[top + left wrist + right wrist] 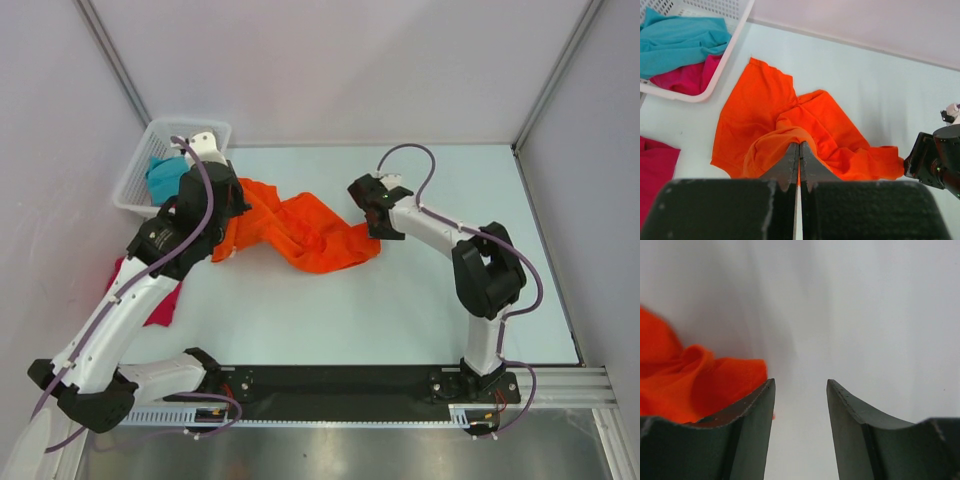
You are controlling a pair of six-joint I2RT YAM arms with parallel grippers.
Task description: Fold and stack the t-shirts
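Only bare table shows between my right gripper's open fingers, so it will next shift to the left in the top view, onto the orange shirt's bunched end (366, 244) (748, 377).
A crumpled bright orange t-shirt (305, 232) lies on the pale table between the two arms. My left gripper (799, 146) is shut on a raised fold of the orange shirt (775, 107) near its left part. At the shirt's right end my right gripper (373, 207) stands open, and the orange cloth (690, 382) bunches just outside its left finger, with only bare table between the jaws (800, 382). A teal t-shirt (680, 37) and a pink one (687, 80) lie in the basket. Another pink t-shirt (162, 302) lies flat under the left arm.
The white lattice basket (140, 170) sits at the far left corner, its rim (734, 45) close to the orange shirt's upper edge. Walls close in the table on the left, back and right. The black rail with the arm bases (340, 380) runs along the near edge.
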